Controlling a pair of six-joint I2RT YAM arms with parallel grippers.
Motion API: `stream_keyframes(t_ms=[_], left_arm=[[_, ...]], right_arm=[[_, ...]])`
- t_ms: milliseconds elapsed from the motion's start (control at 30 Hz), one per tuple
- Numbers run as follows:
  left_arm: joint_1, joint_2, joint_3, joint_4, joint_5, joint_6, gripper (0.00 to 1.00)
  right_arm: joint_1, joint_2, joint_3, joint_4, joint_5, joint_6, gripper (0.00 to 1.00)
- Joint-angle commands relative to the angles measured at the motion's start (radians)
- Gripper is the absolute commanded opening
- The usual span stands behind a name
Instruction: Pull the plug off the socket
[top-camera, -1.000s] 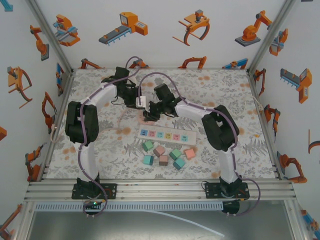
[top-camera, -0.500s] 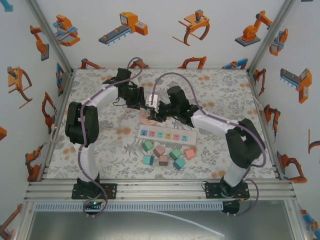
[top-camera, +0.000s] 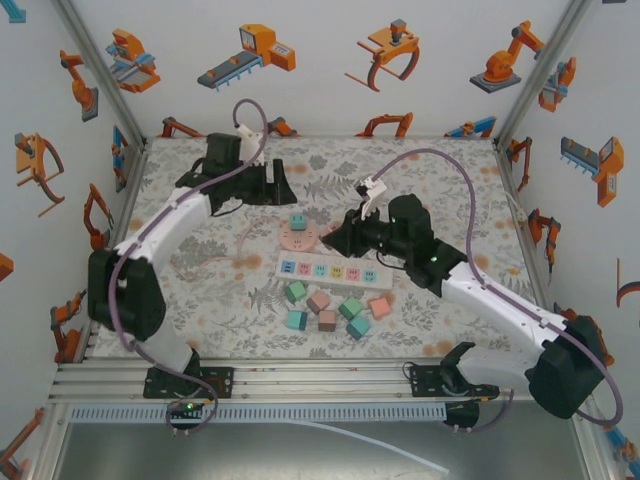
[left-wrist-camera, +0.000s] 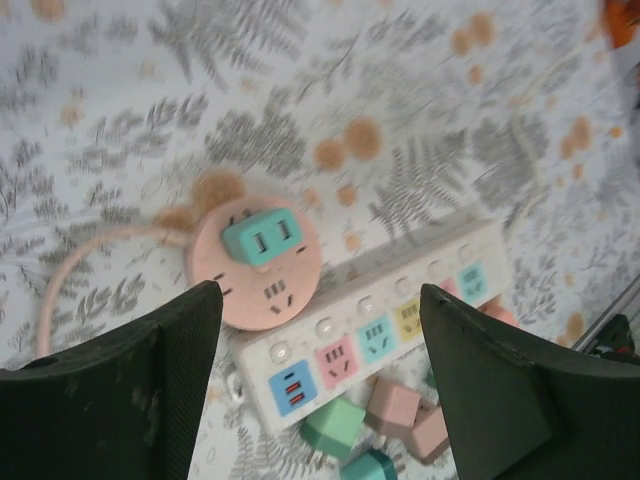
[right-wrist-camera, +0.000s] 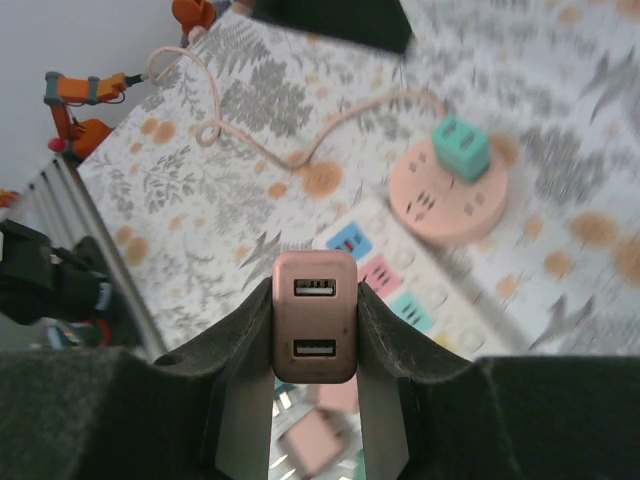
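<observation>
The pink plug will go back and down with my right gripper next, among the loose plugs past the socket, and my gripper will release it there.
The socket, a long white power strip with pastel outlets, lies flat mid-table and is also seen from both wrists. None of its visible outlets holds a plug. My right gripper is shut on a pink two-port USB plug, held in the air just behind the strip's middle. In the top view the right gripper hovers just behind the strip. My left gripper is open with nothing between its fingers. It sits high at the back left, looking down on the strip.
A round pink socket with a teal plug standing in it lies behind the strip's left end, its pink cord trailing left. Several loose teal and pink plugs lie in front of the strip.
The left gripper has opened and risen at the back left. The right gripper, still shut on the pink plug, has moved right and nearer. The round socket and teal plug are now uncovered.
</observation>
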Motion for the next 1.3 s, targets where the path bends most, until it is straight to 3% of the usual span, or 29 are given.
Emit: stream_keyframes(t_ms=[0, 133, 300, 533, 767, 867, 1100, 1267], left_arm=[[-0.008, -0.147, -0.150, 0.206, 0.116, 0.023, 0.74], [-0.057, -0.300, -0.302, 0.256, 0.219, 0.072, 0.74], [-0.245, -0.425, -0.336, -0.004, 0.287, 0.369, 0.76], [-0.421, -0.602, -0.450, -0.143, 0.293, 0.627, 0.76], [-0.488, -0.608, -0.454, -0.223, 0.214, 0.668, 0.78], [-0.501, -0.592, -0.451, -0.218, 0.198, 0.669, 0.78], [-0.506, -0.587, -0.507, -0.132, 0.119, 0.652, 0.79], [-0.505, -0.627, -0.552, -0.054, 0.018, 0.587, 0.80]], right_arm=[[-0.001, -0.007, 0.019, -0.212, 0.018, 0.208, 0.09], [-0.001, 0.034, 0.015, -0.286, -0.026, 0.235, 0.09], [0.001, 0.144, -0.002, -0.300, -0.041, 0.286, 0.09], [0.010, 0.297, -0.026, -0.260, -0.045, 0.300, 0.11], [0.023, 0.360, -0.095, -0.189, -0.048, 0.306, 0.16], [0.026, 0.360, -0.122, -0.171, -0.028, 0.313, 0.22], [0.044, 0.354, -0.128, -0.160, 0.012, 0.316, 0.49], [0.046, 0.300, -0.123, -0.206, 0.070, 0.309, 0.55]])
